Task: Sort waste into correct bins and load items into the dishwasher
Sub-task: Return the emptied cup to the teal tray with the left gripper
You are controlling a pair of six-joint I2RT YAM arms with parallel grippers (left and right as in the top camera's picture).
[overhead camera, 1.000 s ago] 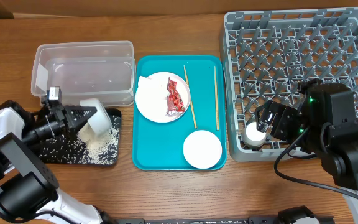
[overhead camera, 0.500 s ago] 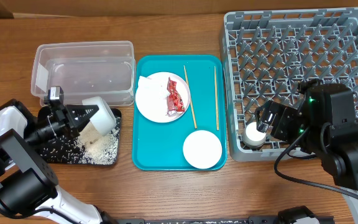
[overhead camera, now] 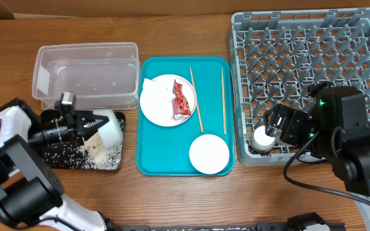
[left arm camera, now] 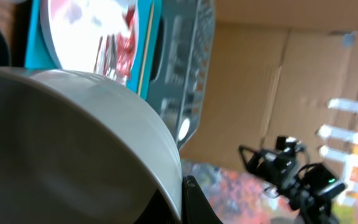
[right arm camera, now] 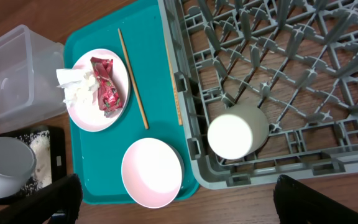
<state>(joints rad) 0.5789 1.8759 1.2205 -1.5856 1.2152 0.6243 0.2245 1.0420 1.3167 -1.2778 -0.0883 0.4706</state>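
My left gripper swings to the teal tray next, turns the pale bowl upright and lowers it beside the second bowl, where the tray is empty.
My left gripper (overhead camera: 90, 122) is shut on the rim of a pale bowl (overhead camera: 110, 126), held tipped on its side over the black tray (overhead camera: 60, 159). A heap of rice (overhead camera: 101, 149) lies in that tray below the bowl. The bowl (left arm camera: 61, 143) fills the lower left of the left wrist view, with one dark finger (left arm camera: 194, 202) against its rim. My right gripper (overhead camera: 276, 123) hangs open over the near left corner of the grey dish rack (overhead camera: 313, 58), above a small white cup (right arm camera: 235, 134). On the teal tray sit a plate (overhead camera: 159, 106) with the red wrapper (overhead camera: 180, 101) and napkin (overhead camera: 150, 86), two chopsticks (overhead camera: 196, 101), and a second bowl (overhead camera: 209, 154).
The clear tub (overhead camera: 85, 74) stands behind the black tray at the back left. The teal tray (overhead camera: 153, 160) lies between the bins and the rack. Bare wooden table runs along the front edge.
My left gripper has shifted slightly right and rolled the bowl further over. The rice that was pouring out now lies in the black tray. The right arm has not moved.
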